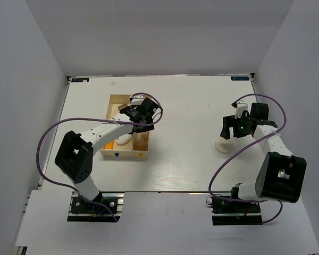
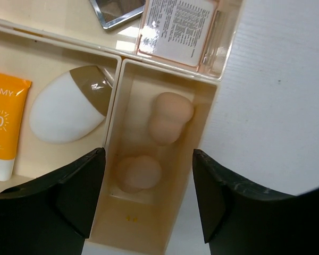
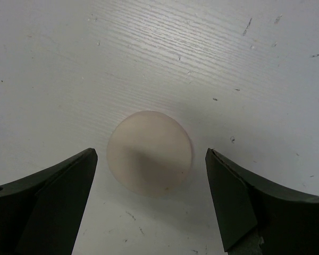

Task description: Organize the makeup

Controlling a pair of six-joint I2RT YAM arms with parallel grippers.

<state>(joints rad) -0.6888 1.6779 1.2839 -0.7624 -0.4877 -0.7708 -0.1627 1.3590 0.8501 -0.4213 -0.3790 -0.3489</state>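
Observation:
Next, my right gripper lowers its fingers toward the right in its wrist view and pinches the puff's arm-side edge (image 3: 177, 181), as the round cream puff (image 3: 150, 153) lies flat below.
My left gripper (image 2: 149, 204) is open and empty above the right-hand compartment of the cream plastic box (image 1: 109, 154). Two tan egg-shaped sponges (image 2: 170, 117) (image 2: 139, 173) lie in that compartment. The white oval piece (image 2: 64, 109) with a brown end and the orange tube (image 2: 5, 125) lie in the compartment to its left. A square compact (image 2: 117, 11) and a palette (image 2: 181, 29) with a printed label lie in the far section. My right gripper (image 3: 150, 199) is open, well above the round cream puff (image 3: 150, 153), which lies flat on the table; the puff also shows in the top view (image 1: 224, 144).
The box (image 2: 116, 106) stands left of centre on the white table (image 1: 191, 106). The table is enclosed by white walls at the back and both sides. Purple cables loop from both arms.

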